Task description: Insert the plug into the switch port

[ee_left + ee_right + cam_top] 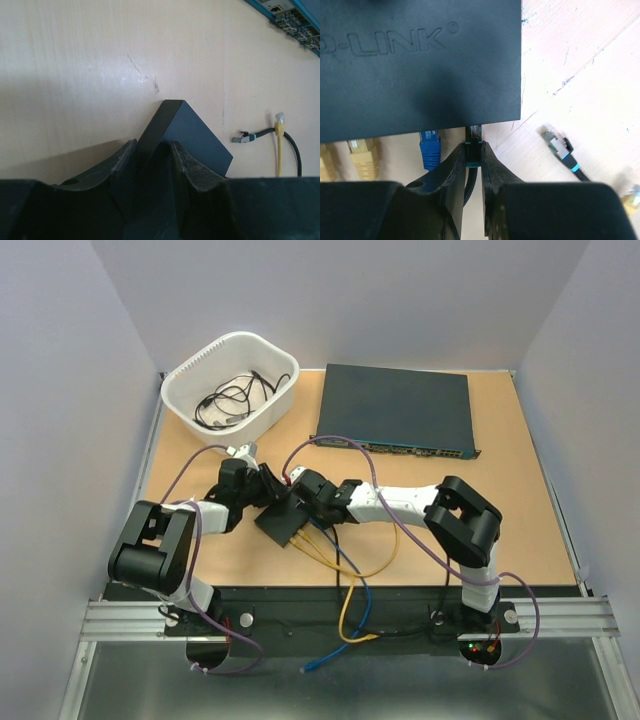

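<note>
My right gripper is just behind the box edge beside the blue plug, and next I push the black plug toward it, as its front still shows, then let go.
The small flat black switch box (283, 520) lies mid-table; it also shows in the left wrist view (185, 135) and the right wrist view (420, 65). My left gripper (152, 146) is shut on a corner of the box. My right gripper (474, 149) is shut on a black plug (474, 150) with teal bands. The plug's tip goes under the box's near edge; the port itself is hidden. A blue plug (430, 147) and yellow plugs (360, 152) sit at the same edge.
A large dark unit (395, 410) stands at the back right. A white basket (190, 375) of cables stands at the back left. A loose black plug (559, 147) and a yellow plug (279, 120) lie on the table. Yellow and blue cables (345, 585) trail to the front.
</note>
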